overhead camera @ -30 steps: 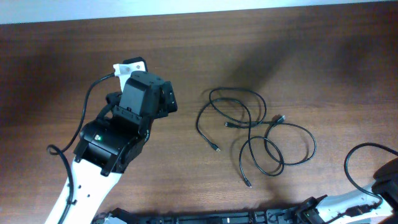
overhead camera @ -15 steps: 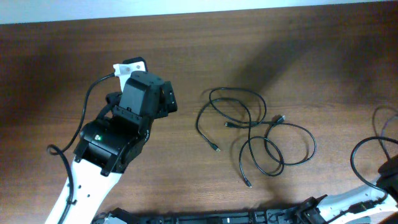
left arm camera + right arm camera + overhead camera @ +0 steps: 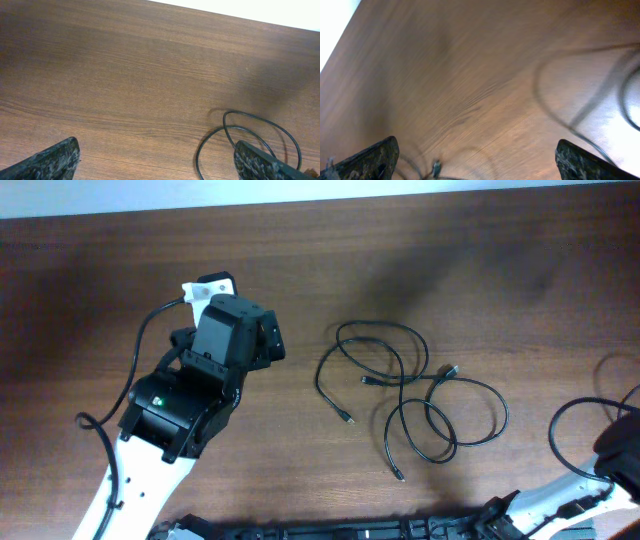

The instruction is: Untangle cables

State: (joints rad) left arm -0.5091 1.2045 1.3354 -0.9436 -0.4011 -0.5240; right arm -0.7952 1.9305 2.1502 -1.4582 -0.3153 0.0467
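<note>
My right gripper moves across and down onto the black cable's middle crossing (image 3: 402, 384) next, as it lies below the gripper and to its left in the overhead view.
The cables (image 3: 405, 392) are thin black cords lying in loose overlapping loops right of the table's middle, with small plug ends (image 3: 349, 420) sticking out. My left gripper (image 3: 270, 340) hovers to their left, apart from them. In the left wrist view the left gripper (image 3: 157, 167) is open over bare wood, and one cable loop (image 3: 226, 131) lies by its right finger (image 3: 257, 162). The right wrist view is blurred. There my right gripper (image 3: 477, 167) is open, with a small plug (image 3: 436, 169) and faint cord arcs on the wood between and beyond its fingers.
The table (image 3: 120, 260) is dark brown wood with a pale edge along the back. The left arm's white and black body (image 3: 165, 415) crosses the lower left. The right arm (image 3: 618, 452) and its thick wire loop sit at the lower right corner.
The right arm has shifted at the lower right corner and its thick wire has swung. The left arm and the cables lie as before.
</note>
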